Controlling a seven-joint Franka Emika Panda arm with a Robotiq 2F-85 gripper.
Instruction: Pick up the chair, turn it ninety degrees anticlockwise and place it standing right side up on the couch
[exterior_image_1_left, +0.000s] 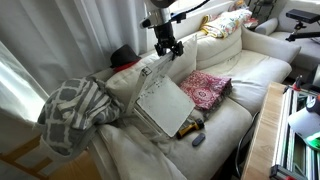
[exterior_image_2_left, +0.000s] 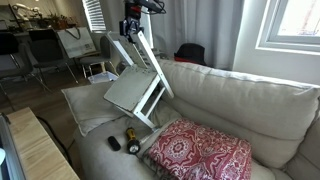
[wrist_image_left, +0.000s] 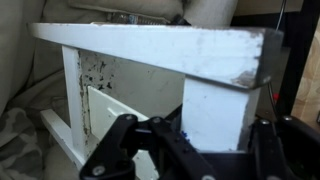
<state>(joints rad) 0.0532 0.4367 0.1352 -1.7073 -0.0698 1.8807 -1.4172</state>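
Note:
Next, my gripper needs to swing the top of the chair's back toward the couch's backrest (exterior_image_1_left: 188, 60) to tilt the chair upright before opening, because its seat still slants.
The small white-grey chair (exterior_image_1_left: 163, 102) (exterior_image_2_left: 136, 88) hangs tilted above the cream couch (exterior_image_1_left: 250, 70) (exterior_image_2_left: 235, 100), its seat slanted and its legs pointing down toward the seat cushion. My gripper (exterior_image_1_left: 168, 46) (exterior_image_2_left: 131, 32) is shut on the top of the chair's back in both exterior views. In the wrist view a thick white wooden post of the chair (wrist_image_left: 222, 110) sits between the black fingers of the gripper (wrist_image_left: 200, 140), with the scuffed top rail running across above it.
A red patterned cushion (exterior_image_1_left: 205, 88) (exterior_image_2_left: 200, 155) lies on the couch seat beside the chair. A plaid grey-white blanket (exterior_image_1_left: 75, 112) drapes over the couch arm. Small dark objects (exterior_image_2_left: 122, 140) lie on the seat under the chair. A wooden table edge (exterior_image_2_left: 40, 150) stands in front.

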